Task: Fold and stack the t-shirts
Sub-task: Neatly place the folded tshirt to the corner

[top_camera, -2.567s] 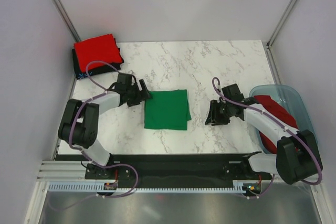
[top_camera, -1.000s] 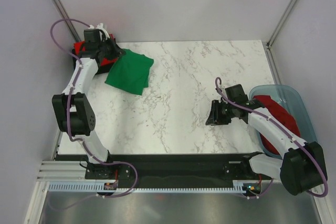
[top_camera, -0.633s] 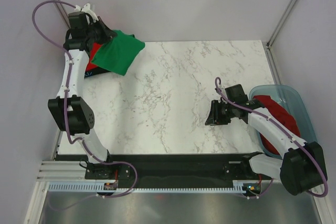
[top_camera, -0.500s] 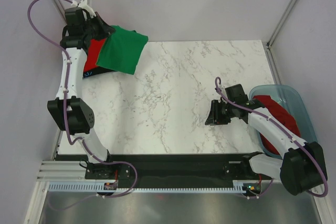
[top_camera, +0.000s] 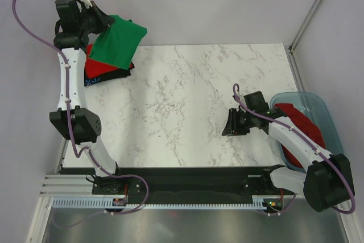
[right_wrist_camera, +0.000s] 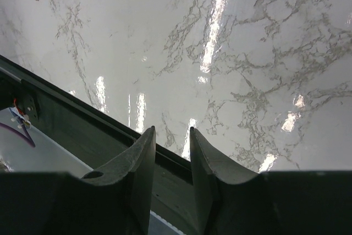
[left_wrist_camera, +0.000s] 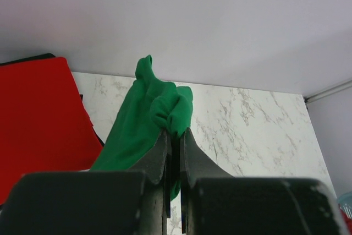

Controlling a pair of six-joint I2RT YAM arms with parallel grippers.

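The green t-shirt hangs off-center, so it goes down and to the left in the top view over the folded red t-shirt (top_camera: 99,68) (left_wrist_camera: 38,114) next, and my left gripper releases.
The folded green t-shirt (top_camera: 118,40) hangs in the air at the far left corner, pinched at its edge by my left gripper (top_camera: 101,25), which is shut on it. In the left wrist view the green t-shirt (left_wrist_camera: 147,119) bunches at the gripper (left_wrist_camera: 173,134). Below it lies a stack: a folded red t-shirt (top_camera: 99,68) on a black one (top_camera: 94,79); the red t-shirt (left_wrist_camera: 38,114) shows left of the fingers. Another red t-shirt (top_camera: 297,122) lies in the tub. My right gripper (top_camera: 230,124) hovers low over the table, open and empty (right_wrist_camera: 171,131).
A translucent blue tub (top_camera: 311,102) stands at the right edge, under my right arm. The marble table (top_camera: 187,95) has white walls on the far, left and right sides. A black rail (right_wrist_camera: 66,115) runs along the near edge.
My left arm has carried the green t-shirt up and back to the left, from the table to above the red and black stack. The right arm has stayed put.
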